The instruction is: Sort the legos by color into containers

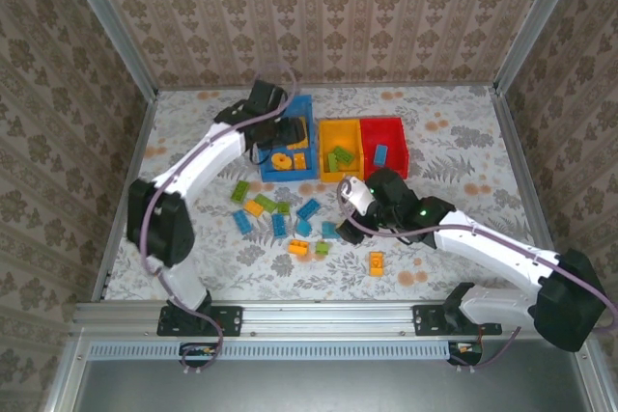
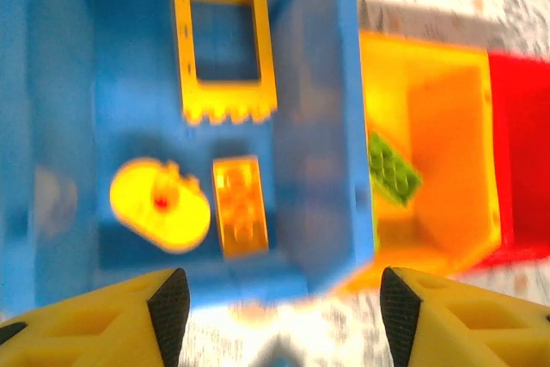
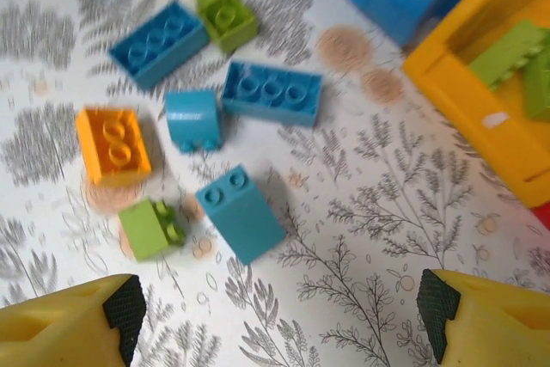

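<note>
The robot's right gripper needs to turn to line up with the slanted teal-blue lego just past its fingers, then go down around that brick.
My left gripper (image 2: pixel 284 315) hangs open over the near end of the blue bin (image 2: pixel 318 126), nothing between its fingers. In that bin lie an orange brick (image 2: pixel 239 206), a round yellow piece (image 2: pixel 159 204) and a yellow frame piece (image 2: pixel 223 40). The yellow bin (image 2: pixel 447 83) holds a green brick (image 2: pixel 393 168). The red bin (image 1: pixel 384 123) holds a blue brick (image 1: pixel 380 153). My right gripper (image 3: pixel 282 314) is open above the table, just short of a blue brick (image 3: pixel 239 212). A green brick (image 3: pixel 150 228) and an orange brick (image 3: pixel 113 143) lie to the left of the blue one.
Several loose blue, green and orange bricks (image 1: pixel 280 214) are scattered in front of the bins. One orange brick (image 1: pixel 376 262) lies apart near the right arm. A metal frame and patterned walls close in the table.
</note>
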You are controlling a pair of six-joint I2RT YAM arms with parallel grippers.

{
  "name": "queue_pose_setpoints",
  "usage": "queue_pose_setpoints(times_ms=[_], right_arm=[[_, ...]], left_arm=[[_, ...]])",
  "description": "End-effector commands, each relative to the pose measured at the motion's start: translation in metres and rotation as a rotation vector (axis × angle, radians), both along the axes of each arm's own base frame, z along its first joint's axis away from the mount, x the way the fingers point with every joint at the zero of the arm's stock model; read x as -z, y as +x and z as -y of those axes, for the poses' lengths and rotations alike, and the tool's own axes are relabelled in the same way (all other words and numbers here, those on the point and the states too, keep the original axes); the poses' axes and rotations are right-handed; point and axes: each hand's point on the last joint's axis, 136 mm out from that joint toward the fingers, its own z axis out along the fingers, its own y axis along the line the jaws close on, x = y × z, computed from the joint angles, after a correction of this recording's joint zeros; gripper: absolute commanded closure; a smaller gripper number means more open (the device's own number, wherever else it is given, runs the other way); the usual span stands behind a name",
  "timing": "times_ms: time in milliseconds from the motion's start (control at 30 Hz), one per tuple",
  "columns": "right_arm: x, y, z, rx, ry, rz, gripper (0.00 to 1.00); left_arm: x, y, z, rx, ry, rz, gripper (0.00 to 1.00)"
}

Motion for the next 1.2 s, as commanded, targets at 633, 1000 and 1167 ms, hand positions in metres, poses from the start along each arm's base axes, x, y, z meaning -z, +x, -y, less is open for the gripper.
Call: queue_pose_setpoints(times_ms=[633,1000,1167], right_arm=[[0.101,0.018,-0.016,-0.382,-0.345,-0.074,0.13],[0.094,0.015,-0.044,-0.469,-0.294,-0.182,0.20],[0.090,0.007,-0.052,-0.500,-0.270,-0.216,0.22]], left_arm=[[-0.007,-0.210,-0.065,0.255,-0.085,0.151,0.34],[-0.011,-0.205,-0.062,0.248,-0.088,0.165,0.34],[-0.013,-0.204,-0.061,0.248,-0.091,0.172,0.34]])
